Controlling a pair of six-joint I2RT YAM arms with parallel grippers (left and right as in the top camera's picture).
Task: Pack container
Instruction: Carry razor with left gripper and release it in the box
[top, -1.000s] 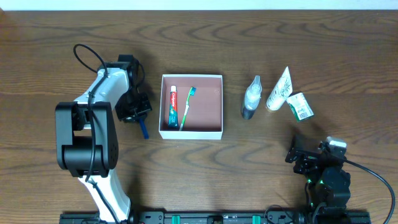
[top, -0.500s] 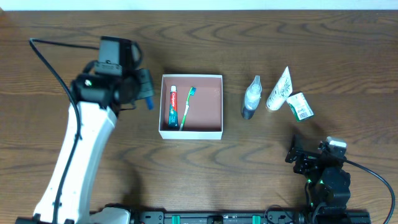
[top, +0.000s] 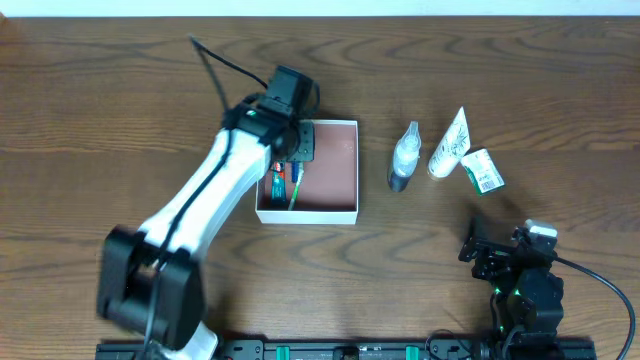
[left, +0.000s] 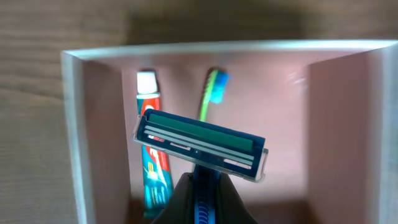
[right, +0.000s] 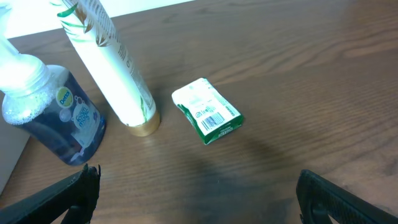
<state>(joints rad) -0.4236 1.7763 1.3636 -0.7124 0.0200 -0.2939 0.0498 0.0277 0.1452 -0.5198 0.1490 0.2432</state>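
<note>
The bare part of the box between toothpaste tube and toothbrush lies below my left gripper, so I should lower it into the box next and release the blue razor there.
The container (top: 340, 209) is a square white-walled box with a reddish-brown inside, at the table's middle. A toothpaste tube (left: 152, 165) and a green toothbrush (left: 210, 93) lie in its left part. My left gripper (top: 296, 150) hangs over the box's left half, shut on a blue razor (left: 200, 144) whose head points forward above the box floor (left: 283, 143). My right gripper (right: 198, 190) is open and empty at the near right, apart from a blue bottle (top: 403, 158), a white tube (top: 449, 144) and a small green-and-white carton (top: 483, 170).
The bottle (right: 56, 115), white tube (right: 115, 68) and carton (right: 207, 110) lie in a row right of the box. Bare wooden table surrounds them.
My left arm has swung from the left of the box to over it, carrying the blue razor. The right arm has not moved.
</note>
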